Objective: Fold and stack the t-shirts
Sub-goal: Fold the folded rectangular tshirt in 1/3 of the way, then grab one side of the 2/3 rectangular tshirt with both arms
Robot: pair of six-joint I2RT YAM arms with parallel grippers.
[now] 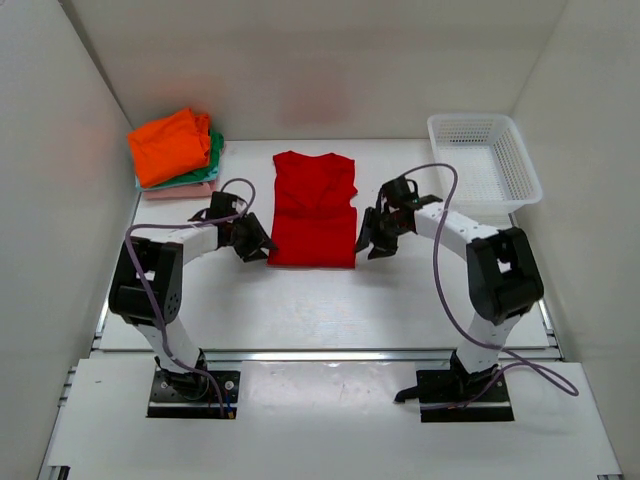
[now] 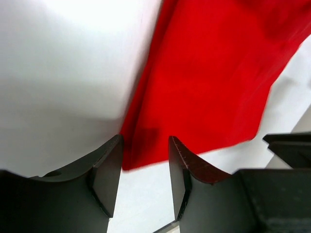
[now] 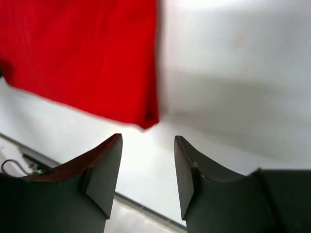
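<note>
I need to move my left gripper down and back next and close it at the red t-shirt's near hem corner (image 1: pixel 271 262) (image 2: pixel 130 161), because that corner is below the gripper and slightly back of its fingers.
The bright red t-shirt (image 1: pixel 314 208) lies flat in the middle of the table, sleeves folded in, hem towards the arms. My left gripper (image 1: pixel 254 246) is open at the shirt's near left corner; in the left wrist view that corner of the shirt (image 2: pixel 204 82) sits just ahead of the open gripper (image 2: pixel 145 148). My right gripper (image 1: pixel 368 243) is open at the near right corner; in the right wrist view the shirt (image 3: pixel 92 58) ends just ahead of the open gripper (image 3: pixel 148 145). Neither holds cloth. Folded orange (image 1: pixel 170 143), green (image 1: pixel 213 150) and pale pink (image 1: pixel 186 188) shirts are stacked at the back left.
A white plastic mesh basket (image 1: pixel 485 160) stands at the back right. White walls close in the table on the left, back and right.
</note>
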